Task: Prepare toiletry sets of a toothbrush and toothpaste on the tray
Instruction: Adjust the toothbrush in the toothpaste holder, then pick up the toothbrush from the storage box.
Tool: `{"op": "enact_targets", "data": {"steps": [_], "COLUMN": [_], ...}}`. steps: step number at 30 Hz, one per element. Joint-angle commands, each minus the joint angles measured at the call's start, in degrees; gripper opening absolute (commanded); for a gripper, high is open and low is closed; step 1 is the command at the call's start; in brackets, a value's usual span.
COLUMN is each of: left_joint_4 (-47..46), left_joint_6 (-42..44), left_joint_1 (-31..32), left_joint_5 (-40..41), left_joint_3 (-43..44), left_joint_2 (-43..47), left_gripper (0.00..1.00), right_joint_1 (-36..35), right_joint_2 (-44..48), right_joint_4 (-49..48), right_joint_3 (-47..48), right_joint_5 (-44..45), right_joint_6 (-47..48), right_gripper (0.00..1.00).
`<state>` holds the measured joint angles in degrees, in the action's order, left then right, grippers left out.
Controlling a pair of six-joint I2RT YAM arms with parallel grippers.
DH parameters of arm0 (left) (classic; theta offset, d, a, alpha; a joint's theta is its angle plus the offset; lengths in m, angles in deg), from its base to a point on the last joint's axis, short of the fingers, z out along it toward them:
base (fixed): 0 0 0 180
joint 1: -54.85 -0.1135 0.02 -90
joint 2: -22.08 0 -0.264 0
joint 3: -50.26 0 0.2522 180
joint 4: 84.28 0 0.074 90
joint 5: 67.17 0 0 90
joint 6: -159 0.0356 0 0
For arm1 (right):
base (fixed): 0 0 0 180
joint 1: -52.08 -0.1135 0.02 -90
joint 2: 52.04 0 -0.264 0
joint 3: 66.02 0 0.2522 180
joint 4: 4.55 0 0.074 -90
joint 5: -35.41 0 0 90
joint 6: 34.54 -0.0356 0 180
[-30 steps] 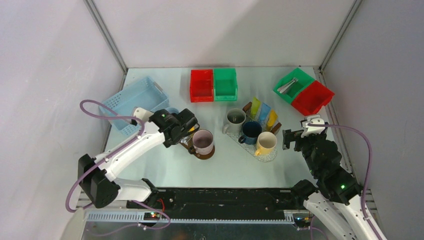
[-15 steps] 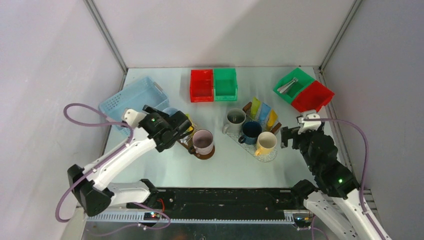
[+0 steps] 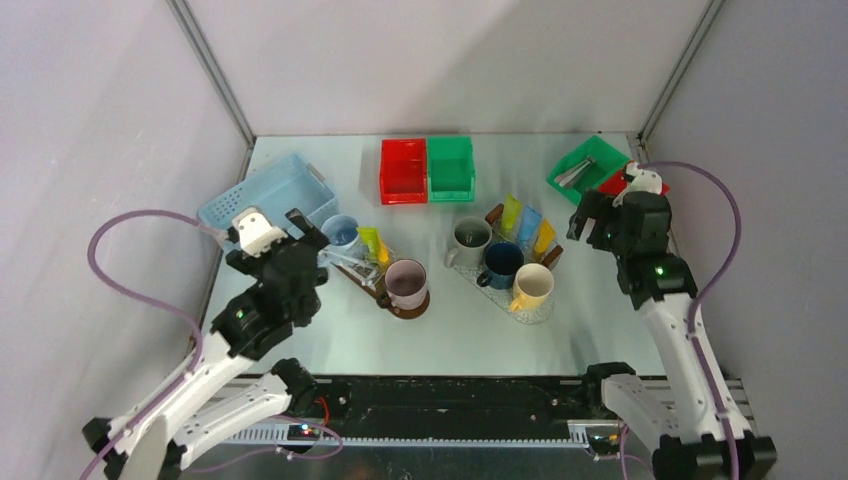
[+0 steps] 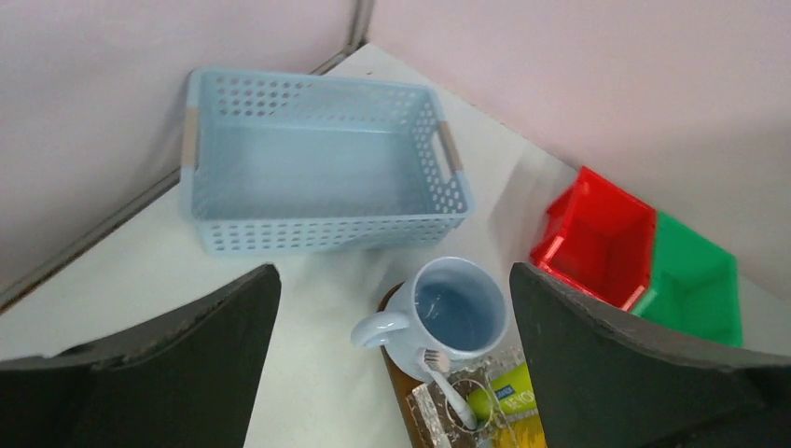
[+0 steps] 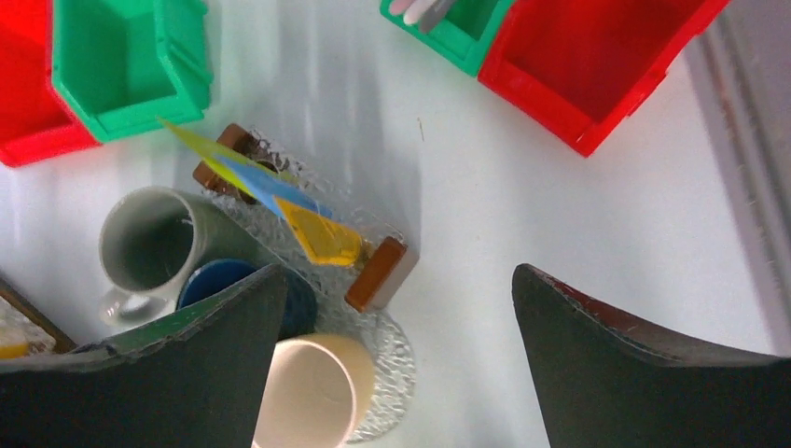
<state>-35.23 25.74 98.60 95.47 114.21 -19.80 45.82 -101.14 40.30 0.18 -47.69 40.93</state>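
My right gripper is about to move outward and down onto the grey toothbrush's near end (image 3: 567, 184) (image 5: 428, 21), because that end sticks out of the green bin.
On the left tray (image 3: 392, 311) a pale toothbrush (image 3: 350, 259) lies beside a lime green tube (image 3: 372, 243), between a light blue mug (image 3: 340, 232) and a pink mug (image 3: 406, 283). The left wrist view shows the toothbrush (image 4: 446, 387) with its head against the blue mug (image 4: 457, 308), and the tube (image 4: 499, 397) next to it. My left gripper (image 3: 308, 236) (image 4: 392, 280) hangs open and holds nothing, just left of that tray. The right tray (image 5: 382, 364) carries lime, blue (image 5: 266, 191) and yellow (image 5: 322, 238) tubes. My right gripper (image 3: 590, 216) (image 5: 399, 275) is open above bare table, to the right of that tray.
A blue basket (image 3: 265, 195) stands at the far left. A red bin (image 3: 403, 168) and a green bin (image 3: 451, 167) sit at the back centre. A green bin (image 3: 578, 170) holding pale toothbrushes (image 5: 420, 9) adjoins a red bin (image 5: 597, 65) at the back right. Grey, dark blue and cream mugs stand on the right tray.
My left gripper opened and drew back left and toward the near edge, uncovering the toothbrush and lime tube. The right arm swung toward the back-right bins.
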Motion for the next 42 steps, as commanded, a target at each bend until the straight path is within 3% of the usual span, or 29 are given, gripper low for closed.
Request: {"op": "enact_targets", "data": {"steps": [1, 10, 18, 25, 32, 42], "left_joint_4": [-32.8, -27.9, -31.1, -33.9, -37.2, -38.3], "left_joint_6": [38.7, 45.2, 42.3, 39.6, 41.5, 42.5], "left_joint_1": [-0.7, -11.9, -21.3, -26.5, -27.6, -27.7], "left_joint_5": [-12.1, -34.8, -44.0, -44.2, -41.5, -40.6], "left_joint_3": [-5.2, -0.7, -4.7, -8.9, -11.3, -12.2], "left_joint_2": [7.7, 6.7, 7.0, 9.2, 10.2, 9.5], "left_gripper": [1.00, 1.00, 1.00, 1.00, 0.99, 0.97], "right_joint_1": [4.1, 8.7, 9.6, 11.3, 12.2, 12.4], "right_joint_2": [-7.1, -28.6, -46.9, -56.3, -62.6, -67.9], "right_joint_4": [-6.0, -14.4, -15.2, -17.5, -21.4, -25.2], "right_joint_3": [3.7, 12.3, 23.2, 26.8, 27.6, 29.4], "right_joint_5": [-5.4, -4.2, -5.0, -5.3, -9.6, -11.5], "right_joint_6": [-9.5, -20.6, -27.8, -31.7, -34.1, -36.2], "right_gripper": [0.92, 0.83, 0.71, 0.63, 0.45, 0.40]}}
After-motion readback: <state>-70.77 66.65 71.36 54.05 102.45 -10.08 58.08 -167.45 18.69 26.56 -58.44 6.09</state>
